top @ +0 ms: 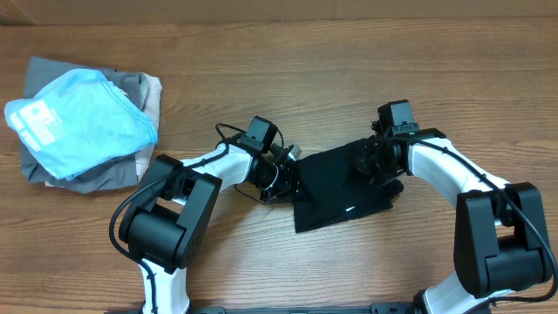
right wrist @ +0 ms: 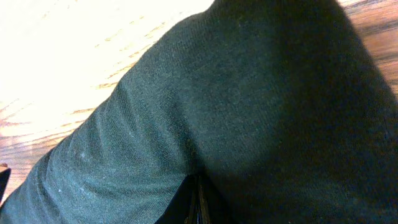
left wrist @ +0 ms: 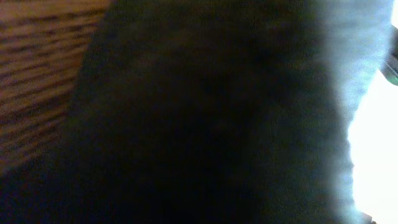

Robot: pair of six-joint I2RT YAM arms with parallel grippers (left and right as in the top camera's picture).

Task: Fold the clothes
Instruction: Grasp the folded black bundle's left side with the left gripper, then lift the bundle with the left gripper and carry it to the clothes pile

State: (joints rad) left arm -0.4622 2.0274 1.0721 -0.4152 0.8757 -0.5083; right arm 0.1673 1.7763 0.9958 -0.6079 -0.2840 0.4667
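My left gripper is to lift the black T-shirt [top: 344, 187], carry it to the pile and release it on top of the light blue garment [top: 83, 124], as the shirt is already folded compact.
The black T-shirt [top: 344, 187] lies partly folded as a compact dark shape at the table's middle. My left gripper [top: 285, 173] is at its left edge. Black fabric [left wrist: 205, 118] lies right against the left wrist camera and covers the fingers, so the gripper appears shut on the cloth. My right gripper [top: 368, 162] is at the shirt's upper right. In the right wrist view its fingers [right wrist: 196, 205] are pressed together with nothing between them, resting on the black cloth [right wrist: 249, 106].
A pile of grey folded garments [top: 105, 170] with a light blue printed garment [top: 83, 122] on top sits at the far left. Bare wooden table [top: 349, 70] lies behind the shirt and also in front of it.
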